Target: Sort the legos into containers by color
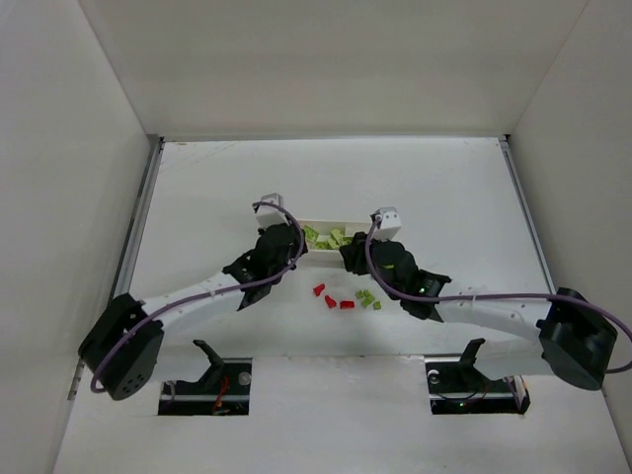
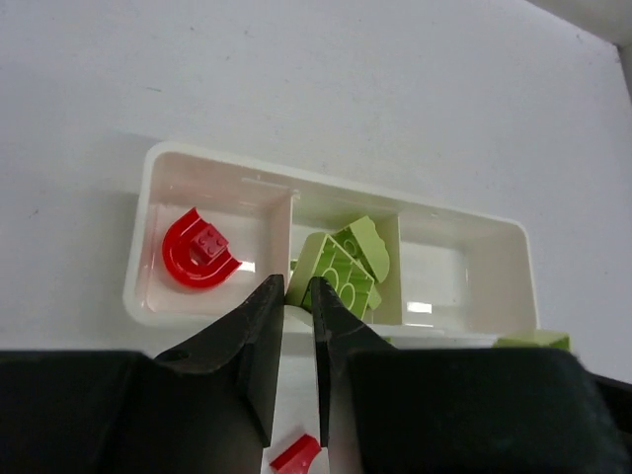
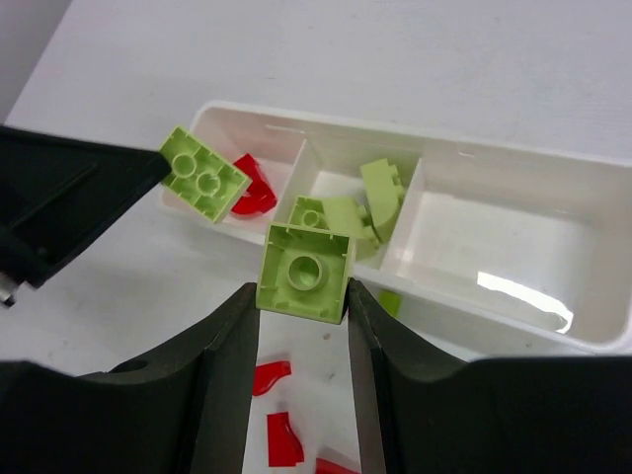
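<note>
The square brick goes outward over the tray's middle section (image 1: 330, 239) (image 3: 354, 193) next and my right gripper releases it, since its matching pale green bricks lie outward of my gripper.
The white tray (image 1: 321, 226) has three compartments. In the left wrist view its left compartment (image 2: 158, 232) holds a red arch brick (image 2: 197, 252), the middle one holds pale green bricks (image 2: 370, 242), and the right one (image 2: 464, 281) holds none. My left gripper (image 2: 296, 288) (image 1: 292, 249) is shut on a pale green flat brick (image 2: 334, 278) (image 3: 202, 183) at the tray's near wall. My right gripper (image 3: 301, 296) (image 1: 349, 255) is shut on a pale green square brick (image 3: 304, 272), its underside up, just in front of the tray's middle compartment (image 3: 360, 202).
Loose red bricks (image 1: 332, 299) and a few green bricks (image 1: 366, 297) lie on the table in front of the tray, between the two arms. Red pieces show under my right fingers (image 3: 272, 375). White walls enclose the table on three sides.
</note>
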Tool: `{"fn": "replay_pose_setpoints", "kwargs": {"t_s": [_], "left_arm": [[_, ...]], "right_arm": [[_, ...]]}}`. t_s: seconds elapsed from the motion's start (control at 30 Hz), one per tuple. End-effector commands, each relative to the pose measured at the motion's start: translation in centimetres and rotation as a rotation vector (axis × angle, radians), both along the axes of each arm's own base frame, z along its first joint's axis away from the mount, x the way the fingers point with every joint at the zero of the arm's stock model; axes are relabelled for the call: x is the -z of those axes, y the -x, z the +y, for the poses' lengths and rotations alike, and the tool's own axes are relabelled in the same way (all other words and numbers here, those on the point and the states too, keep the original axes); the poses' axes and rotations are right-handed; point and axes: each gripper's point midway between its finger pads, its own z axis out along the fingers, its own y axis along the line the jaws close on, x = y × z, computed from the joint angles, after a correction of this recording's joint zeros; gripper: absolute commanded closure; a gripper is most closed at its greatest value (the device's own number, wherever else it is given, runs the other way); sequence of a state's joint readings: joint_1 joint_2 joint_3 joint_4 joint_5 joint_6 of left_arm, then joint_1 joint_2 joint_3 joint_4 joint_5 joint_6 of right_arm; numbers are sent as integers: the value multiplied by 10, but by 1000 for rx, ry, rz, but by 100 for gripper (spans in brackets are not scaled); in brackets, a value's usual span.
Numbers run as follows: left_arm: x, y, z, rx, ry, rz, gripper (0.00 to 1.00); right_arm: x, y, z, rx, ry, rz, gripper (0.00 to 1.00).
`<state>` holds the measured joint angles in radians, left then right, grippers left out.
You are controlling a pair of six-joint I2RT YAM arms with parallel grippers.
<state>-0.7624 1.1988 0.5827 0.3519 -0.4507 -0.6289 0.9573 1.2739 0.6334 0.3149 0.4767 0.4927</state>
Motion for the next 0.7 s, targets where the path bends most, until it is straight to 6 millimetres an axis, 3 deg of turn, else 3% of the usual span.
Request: {"fn": "replay_pose_setpoints", "kwargs": {"t_s": [0.0,0.23,0.4,0.67], "left_arm": [[-39,-31,-21,7,19,-131,86],[-23,-60,-43,18,-57,-131,86],[-9,-71,-50,22,-125,-118,84],[7,-64,-44,-3,-176,-110,65]], "right_arm": [[-5,1,-12,22,-11,-12,69],[-2,-1,-21,33,-33,-7,68],[-3,-3,-19,29,-38,-6,68],[-3,-19,-5,40,-39,6,67]]}}
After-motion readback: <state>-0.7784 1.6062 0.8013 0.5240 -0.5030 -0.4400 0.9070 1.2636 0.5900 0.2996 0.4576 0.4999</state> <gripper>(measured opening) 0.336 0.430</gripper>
